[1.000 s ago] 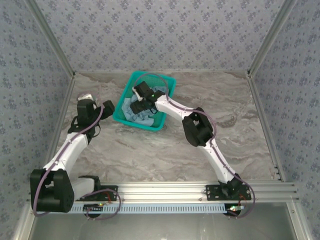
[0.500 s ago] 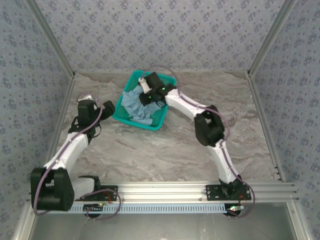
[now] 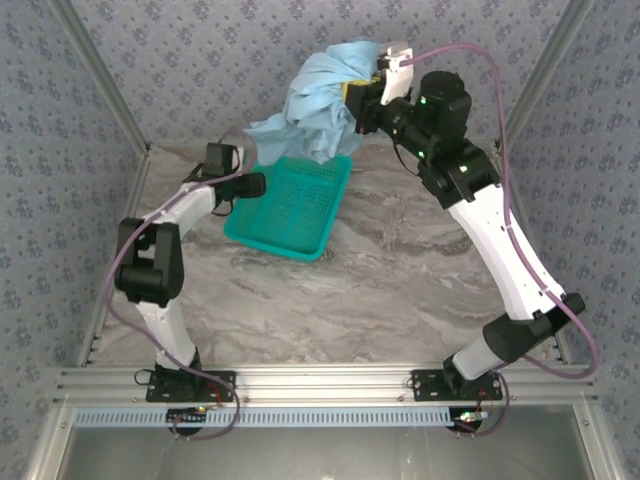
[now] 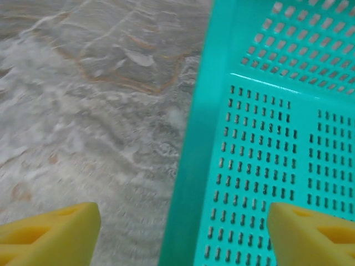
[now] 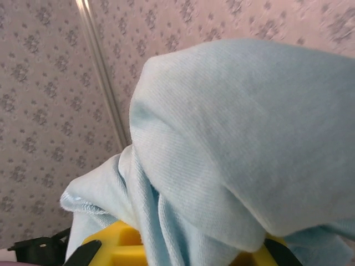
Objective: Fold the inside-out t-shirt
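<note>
The right gripper should carry the bunched t-shirt down onto the marbled tabletop and release it only once the left gripper has moved the basket aside, since the basket still stands where the folding will take place.
The inside-out t-shirt [image 3: 318, 98] is a bunched light-blue cloth hanging in the air near the back wall, above the far end of the teal mesh basket [image 3: 290, 212]. My right gripper [image 3: 366, 96] is raised high and shut on its upper part. In the right wrist view the t-shirt [image 5: 238, 133] drapes over the yellow fingers [image 5: 113, 244] of that gripper [image 5: 183, 252]. My left gripper [image 3: 250, 184] is at the basket's left side. In the left wrist view this gripper [image 4: 180, 238] is open, with the basket's rim [image 4: 194, 166] running between the two yellow pads.
The basket sits on the marbled table [image 3: 400, 290] left of centre, near the back. Patterned walls with metal posts [image 3: 525, 90] close in the back and sides. The right arm's forearm [image 3: 500, 240] slants over the table's right half.
My right arm has lifted the t-shirt out of the basket, up toward the back wall. My left arm has swung forward to the basket's left rim. The basket now holds nothing.
</note>
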{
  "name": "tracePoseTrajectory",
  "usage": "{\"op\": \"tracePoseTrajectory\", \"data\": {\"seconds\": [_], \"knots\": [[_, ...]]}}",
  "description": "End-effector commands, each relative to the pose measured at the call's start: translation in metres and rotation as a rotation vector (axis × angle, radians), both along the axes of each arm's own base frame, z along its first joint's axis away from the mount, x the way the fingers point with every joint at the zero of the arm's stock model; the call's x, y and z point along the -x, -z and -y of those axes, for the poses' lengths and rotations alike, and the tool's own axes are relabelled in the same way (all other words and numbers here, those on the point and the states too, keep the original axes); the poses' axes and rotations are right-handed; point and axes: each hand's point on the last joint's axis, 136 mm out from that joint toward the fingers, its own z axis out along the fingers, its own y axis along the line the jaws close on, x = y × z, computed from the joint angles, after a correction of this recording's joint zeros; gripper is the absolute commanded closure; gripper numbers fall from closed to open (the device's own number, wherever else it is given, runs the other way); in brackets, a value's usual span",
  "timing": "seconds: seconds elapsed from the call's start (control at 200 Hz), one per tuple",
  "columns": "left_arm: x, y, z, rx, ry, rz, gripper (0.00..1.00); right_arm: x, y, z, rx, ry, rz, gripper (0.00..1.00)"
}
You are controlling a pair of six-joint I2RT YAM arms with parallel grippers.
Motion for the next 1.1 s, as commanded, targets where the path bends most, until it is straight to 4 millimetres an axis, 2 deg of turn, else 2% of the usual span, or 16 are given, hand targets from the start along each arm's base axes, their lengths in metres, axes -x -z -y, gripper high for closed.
{"op": "tracePoseTrajectory", "data": {"seconds": [0.0,0.11,0.26,0.35,0.495,0.535,0.575,0.71,0.814,0.934,0.989,1.099], "knots": [[-0.004,0.012,-0.008,-0.101,0.031,-0.081,0.40,-0.006,0.014,0.034,0.091,0.148,-0.031,1.00],[-0.019,0.015,-0.025,-0.148,0.002,-0.100,0.62,0.003,0.008,0.064,0.134,0.231,-0.026,1.00],[-0.029,0.011,-0.065,-0.197,-0.024,-0.133,0.83,0.009,0.022,0.087,0.167,0.285,-0.056,1.00],[-0.032,0.004,-0.091,-0.248,-0.011,-0.139,0.89,0.008,0.040,0.096,0.191,0.310,-0.095,1.00],[-0.035,-0.007,-0.143,-0.435,0.046,-0.158,0.94,0.006,0.068,0.111,0.216,0.343,-0.164,1.00],[-0.030,-0.004,-0.162,-0.480,0.053,-0.199,0.95,0.004,0.075,0.116,0.225,0.354,-0.183,1.00],[-0.031,-0.013,-0.187,-0.531,0.029,-0.211,0.94,0.003,0.082,0.121,0.233,0.363,-0.204,1.00],[-0.025,-0.032,-0.291,-0.665,-0.159,-0.263,0.90,-0.007,0.106,0.128,0.237,0.360,-0.270,1.00],[-0.031,-0.044,-0.342,-0.598,-0.303,-0.214,0.76,-0.019,0.116,0.124,0.229,0.350,-0.299,1.00],[-0.042,-0.042,-0.368,-0.573,-0.383,-0.188,0.63,-0.030,0.119,0.115,0.204,0.330,-0.310,1.00],[-0.045,-0.044,-0.370,-0.573,-0.397,-0.191,0.57,-0.032,0.121,0.109,0.197,0.314,-0.319,1.00],[-0.052,-0.066,-0.361,-0.487,-0.442,-0.125,0.50,-0.036,0.131,0.094,0.188,0.291,-0.346,1.00]]}}
